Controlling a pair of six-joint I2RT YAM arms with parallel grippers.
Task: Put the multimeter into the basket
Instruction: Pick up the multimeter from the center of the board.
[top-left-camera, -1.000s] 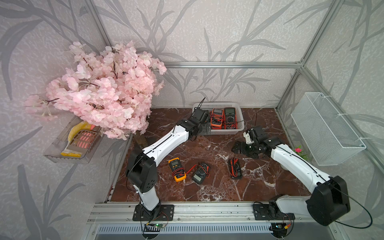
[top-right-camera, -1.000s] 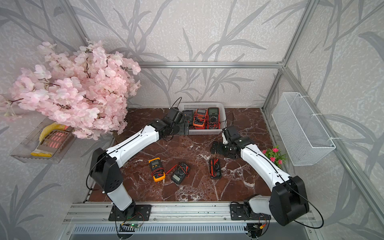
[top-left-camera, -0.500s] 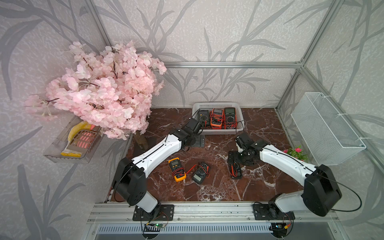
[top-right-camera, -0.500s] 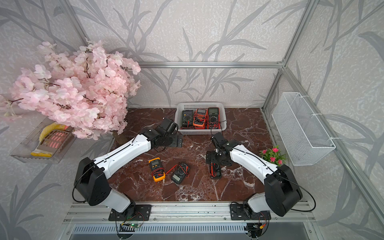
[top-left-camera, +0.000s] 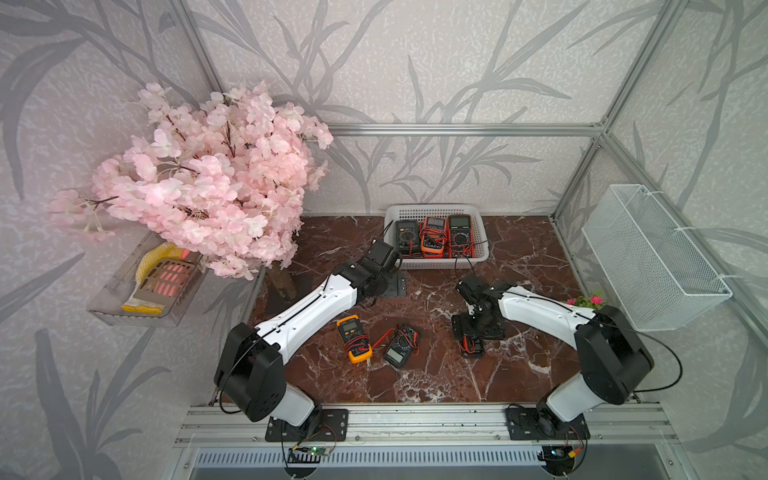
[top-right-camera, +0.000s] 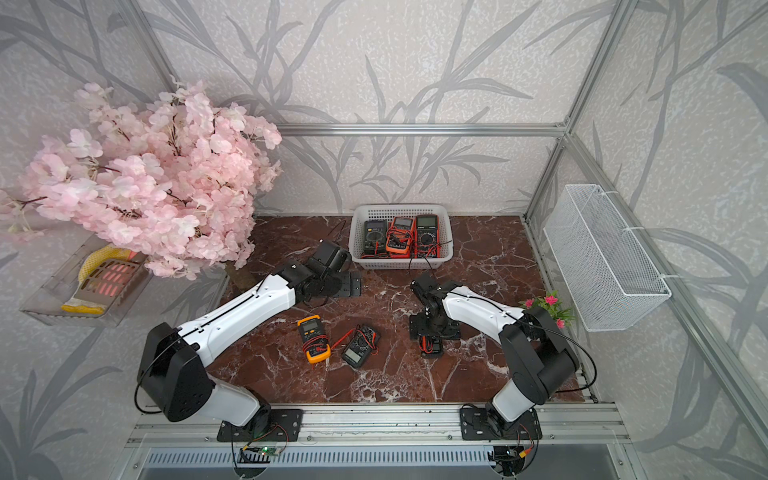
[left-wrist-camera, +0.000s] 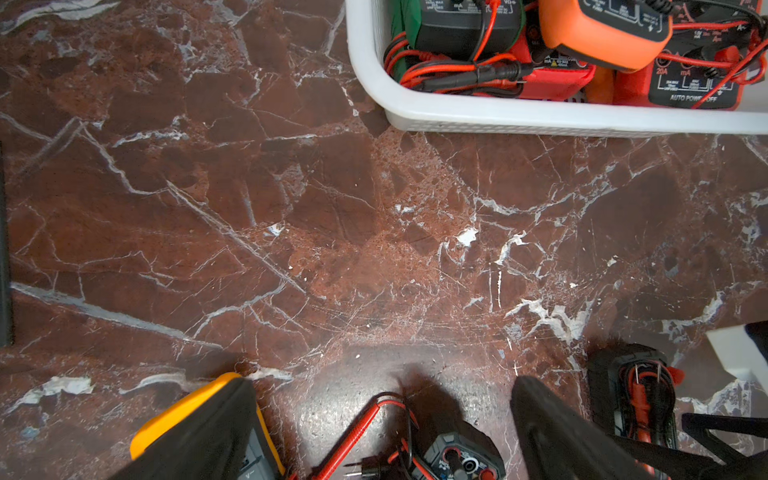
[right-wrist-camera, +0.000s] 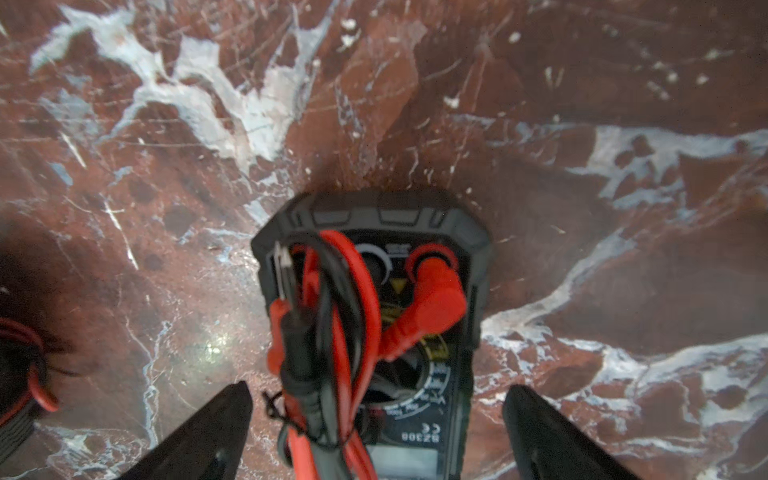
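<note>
The black multimeter lies below my right gripper with a gap beside each finger. The gripper will next lower its open fingers along the multimeter's long sides and close.
The white basket (top-left-camera: 434, 210) (top-right-camera: 399, 208) stands at the back of the marble table and holds at least four multimeters. In the left wrist view its rim (left-wrist-camera: 457, 112) is close by. My right gripper (top-left-camera: 478, 328) (right-wrist-camera: 378, 392) is open and low over a black multimeter (top-left-camera: 473, 345) (top-right-camera: 431, 347) (right-wrist-camera: 374, 232) wrapped in red leads. One finger sits on each side of it, with gaps. My left gripper (top-left-camera: 392, 286) (left-wrist-camera: 382, 386) is open and empty, just in front of the basket. A yellow multimeter (top-left-camera: 354, 338) (left-wrist-camera: 183, 411) and a dark multimeter (top-left-camera: 401, 347) (left-wrist-camera: 461, 453) lie mid-table.
A pink blossom tree (top-left-camera: 208, 187) overhangs the table's left back corner. A white wire-mesh basket (top-left-camera: 648, 257) hangs on the right wall, with a small flowering plant (top-left-camera: 590, 299) below it. A clear shelf (top-left-camera: 153, 282) is fixed to the left wall.
My left gripper has drawn back out of the basket towards the front. My right gripper has moved forward and down over the black multimeter.
</note>
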